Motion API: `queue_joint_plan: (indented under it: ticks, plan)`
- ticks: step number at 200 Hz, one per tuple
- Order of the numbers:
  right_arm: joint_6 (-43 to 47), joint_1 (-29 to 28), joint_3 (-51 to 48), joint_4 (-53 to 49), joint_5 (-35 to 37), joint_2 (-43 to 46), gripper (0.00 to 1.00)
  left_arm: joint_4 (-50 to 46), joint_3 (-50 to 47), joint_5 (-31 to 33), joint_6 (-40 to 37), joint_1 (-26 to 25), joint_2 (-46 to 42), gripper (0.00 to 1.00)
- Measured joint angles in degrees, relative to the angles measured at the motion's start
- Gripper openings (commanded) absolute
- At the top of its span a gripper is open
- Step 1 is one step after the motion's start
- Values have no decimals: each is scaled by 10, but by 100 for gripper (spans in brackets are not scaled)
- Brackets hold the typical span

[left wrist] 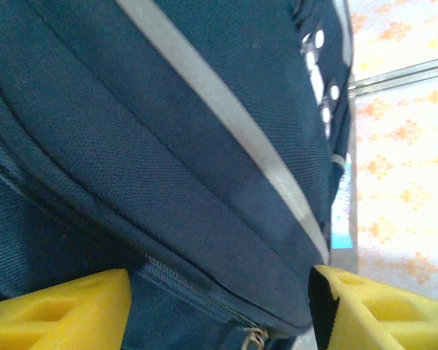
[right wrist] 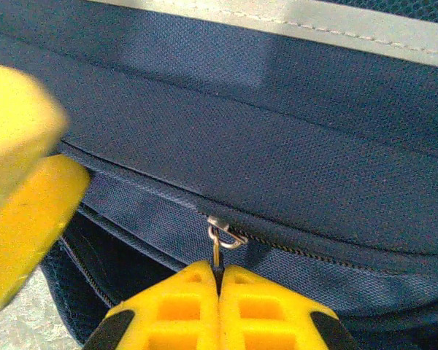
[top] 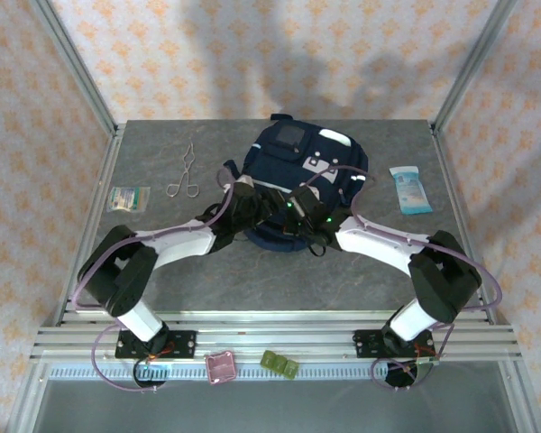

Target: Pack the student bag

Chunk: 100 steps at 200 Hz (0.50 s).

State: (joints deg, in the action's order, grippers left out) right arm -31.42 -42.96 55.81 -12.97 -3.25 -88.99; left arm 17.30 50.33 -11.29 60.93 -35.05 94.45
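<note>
My right gripper needs to slide the pull [right wrist: 219,237] along the zipper teeth next, outward to the bag's side edge toward the tissue pack, and then let go of it.
The student bag [top: 302,167], navy with light-grey stripes, lies at the back middle of the table. Both arms reach to its near edge. My right gripper [right wrist: 219,271] is shut on the bag's small metal zipper pull [right wrist: 219,237], with a dark opening to the left of the slider. My left gripper [left wrist: 219,299] stands open, its yellow fingers apart on either side of the bag's [left wrist: 168,146] seam and zipper line. One yellow finger [right wrist: 22,189] of the left gripper shows blurred at the left of the right wrist view. From above, the left gripper [top: 266,204] and right gripper [top: 295,206] sit close together.
Metal tongs [top: 184,173] and a small packet [top: 129,198] lie left of the bag. A blue tissue pack [top: 409,189] lies to its right. A pink piece [top: 221,367] and a green piece [top: 280,363] rest on the front rail. Frame posts stand at the back corners.
</note>
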Motion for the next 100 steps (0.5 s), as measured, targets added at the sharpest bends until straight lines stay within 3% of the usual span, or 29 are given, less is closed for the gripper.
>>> queue_joint_plan:
  ticks: [14, 24, 38, 50, 100]
  plan:
    - [0, 0, 0, 1, -2, 0, 0, -7, 20, 7, 3, -3, 25, 61]
    - [2, 0, 0, 2, -3, 0, 0, -14, 28, 14, 8, -5, 34, 53]
    - [2, 0, -3, 6, -2, 0, 0, -25, 35, 26, 12, -6, 44, 19]
    - [4, 0, -9, 9, -2, 0, 0, -32, 39, 30, 16, -4, 54, 0]
    - [6, 2, -21, 10, 18, 0, 0, -34, 49, 27, 25, 2, 68, 0]
